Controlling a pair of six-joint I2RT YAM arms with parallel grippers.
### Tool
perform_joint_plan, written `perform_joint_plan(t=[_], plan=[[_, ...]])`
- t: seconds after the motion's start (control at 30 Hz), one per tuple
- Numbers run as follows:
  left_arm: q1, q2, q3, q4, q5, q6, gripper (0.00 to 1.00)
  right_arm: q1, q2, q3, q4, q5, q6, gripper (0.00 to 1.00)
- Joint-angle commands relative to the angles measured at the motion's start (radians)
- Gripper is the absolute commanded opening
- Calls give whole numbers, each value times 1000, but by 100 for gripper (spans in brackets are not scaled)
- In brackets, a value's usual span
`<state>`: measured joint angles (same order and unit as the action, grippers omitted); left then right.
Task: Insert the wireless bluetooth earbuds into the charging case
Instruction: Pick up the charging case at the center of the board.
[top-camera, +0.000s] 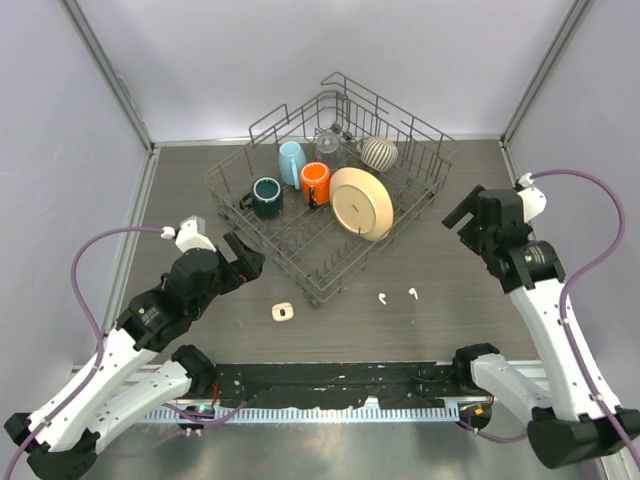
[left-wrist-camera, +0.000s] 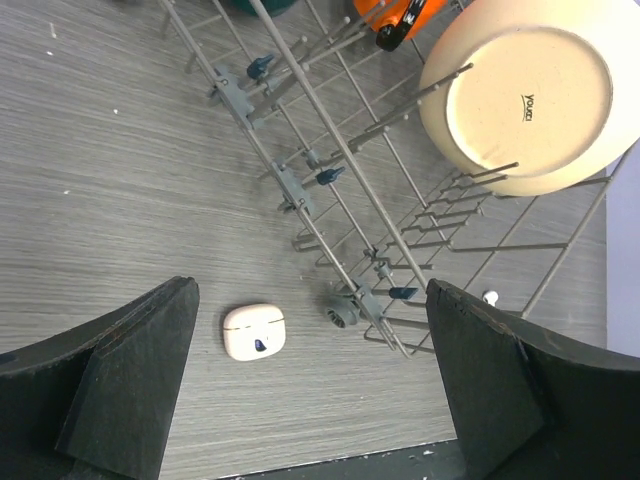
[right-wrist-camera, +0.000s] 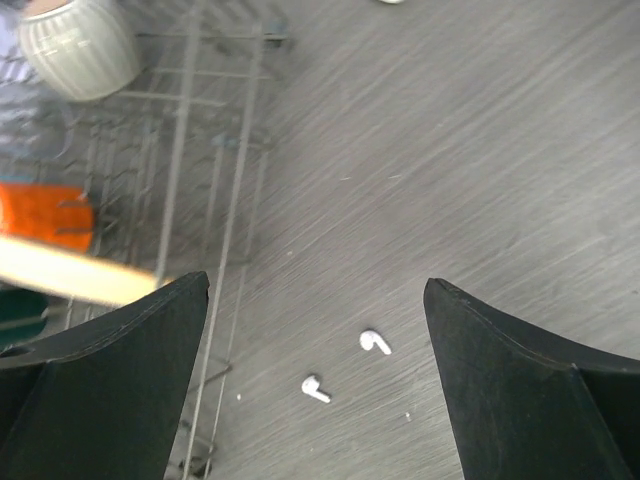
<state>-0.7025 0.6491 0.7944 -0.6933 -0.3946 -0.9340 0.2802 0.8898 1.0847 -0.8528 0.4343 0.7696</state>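
The robot's open right gripper needs to move outward and down, over the white object (right-wrist-camera: 391, 1) at the wrist view's top edge, because the object lies beyond the gripper's empty fingers.
The charging case (top-camera: 283, 313), a small cream box with its lid down, lies on the table near the front edge. In the left wrist view the case (left-wrist-camera: 254, 331) sits just inside the left finger. My left gripper (top-camera: 245, 258) hovers above and left of it, open and empty (left-wrist-camera: 310, 290). Two white earbuds (top-camera: 382, 298) (top-camera: 412, 294) lie loose on the table right of the case. In the right wrist view both earbuds (right-wrist-camera: 375, 342) (right-wrist-camera: 315, 389) show between the wide jaws. My right gripper (top-camera: 462, 212) hangs open, well above and behind them (right-wrist-camera: 316, 284).
A wire dish rack (top-camera: 300, 262) fills the table's middle and back. It holds a cream plate (top-camera: 362, 203), an orange mug (top-camera: 316, 183), a green mug (top-camera: 266, 197), a blue cup (top-camera: 291, 160) and a ribbed grey cup (top-camera: 379, 152). The rack's front corner (left-wrist-camera: 345, 310) is close to the case.
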Motion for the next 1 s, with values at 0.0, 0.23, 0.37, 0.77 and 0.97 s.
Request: perform_joint_plan(t=[0.0, 0.23, 0.37, 0.77, 0.97], plan=[[1, -60, 17, -9, -40, 63, 100, -209, 95, 46, -14, -244, -81, 95], [1, -160, -29, 46, -22, 93, 100, -378, 311, 210, -120, -198, -38, 96], [1, -169, -20, 61, -12, 155, 100, -386, 368, 215, -68, -132, -32, 100], [1, -144, 71, 26, 34, 411, 100, -541, 734, 352, 6, -302, -112, 99], [1, -192, 60, 28, 17, 331, 100, -576, 909, 501, 25, -292, -107, 94]])
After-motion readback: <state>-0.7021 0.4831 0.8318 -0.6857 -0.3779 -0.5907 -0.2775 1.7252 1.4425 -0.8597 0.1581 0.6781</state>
